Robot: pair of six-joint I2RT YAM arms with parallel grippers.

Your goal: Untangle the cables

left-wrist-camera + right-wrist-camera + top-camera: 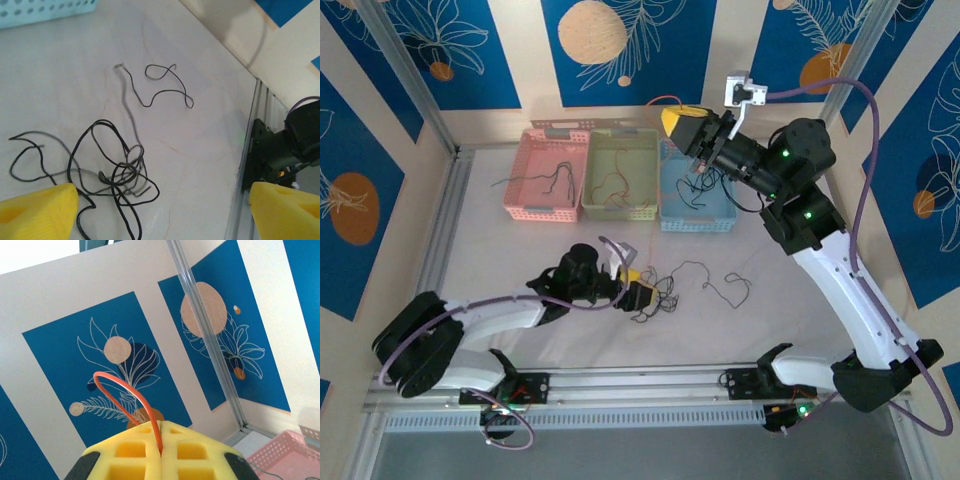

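Note:
The robot will next swing its right gripper outward over the green basket and lower it to release the cable where orange-red cable already lies.
A tangle of black cables lies on the white table in front of the left arm, and it shows in the left wrist view as overlapping loops. My left gripper hovers at its left edge, open; the yellow fingertips stand wide apart and the tangle lies near the left one, untouched. A black cable trails out of the tangle to the right. My right gripper is raised at the back over the baskets, shut on an orange-red cable that loops up from between its pads.
Three baskets stand in a row at the back: pink, green and blue, each with thin cables inside. The metal rail runs along the near edge. Patterned walls close off the back and sides.

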